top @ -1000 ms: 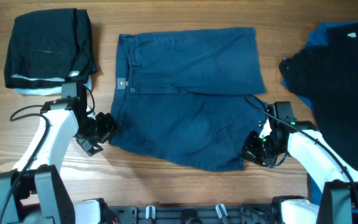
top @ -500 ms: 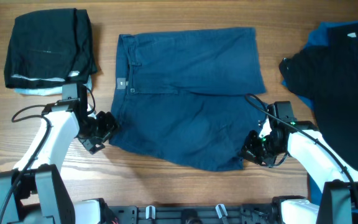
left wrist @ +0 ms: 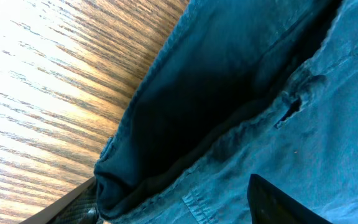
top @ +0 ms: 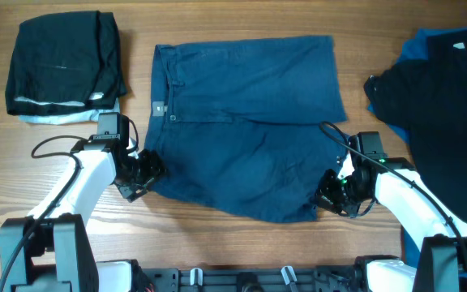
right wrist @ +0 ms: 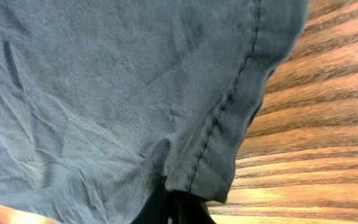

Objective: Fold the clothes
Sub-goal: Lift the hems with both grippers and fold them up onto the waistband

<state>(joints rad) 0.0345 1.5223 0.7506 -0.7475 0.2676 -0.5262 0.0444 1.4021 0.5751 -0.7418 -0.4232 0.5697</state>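
Next, my right gripper lifts and carries the leg-hem end outward, then down to release at the far leg's bottom corner (top: pixel 324 47), as this lies outward of the gripper.
Dark navy shorts (top: pixel 250 122) lie spread flat mid-table, waistband to the left, legs to the right. My left gripper (top: pixel 146 174) is at the near corner of the waistband. In the left wrist view its jaws (left wrist: pixel 176 208) stand open on either side of that waistband corner (left wrist: pixel 114 180), with one dark finger (left wrist: pixel 278 202) above the cloth. My right gripper (top: pixel 329 195) is at the near leg's bottom corner. In the right wrist view it (right wrist: pixel 173 208) is shut on the stitched hem (right wrist: pixel 229 143).
A folded black garment (top: pixel 63 65) sits at the back left on a pale blue piece (top: pixel 47 119). An unfolded heap of black and royal-blue clothes (top: pixel 448 89) fills the right edge. The arms' base rail (top: pixel 250 280) runs along the front.
My left gripper has slid right, from beside the shorts onto the waistband corner, its jaws narrowing a little. The right gripper and the shorts have stayed put.
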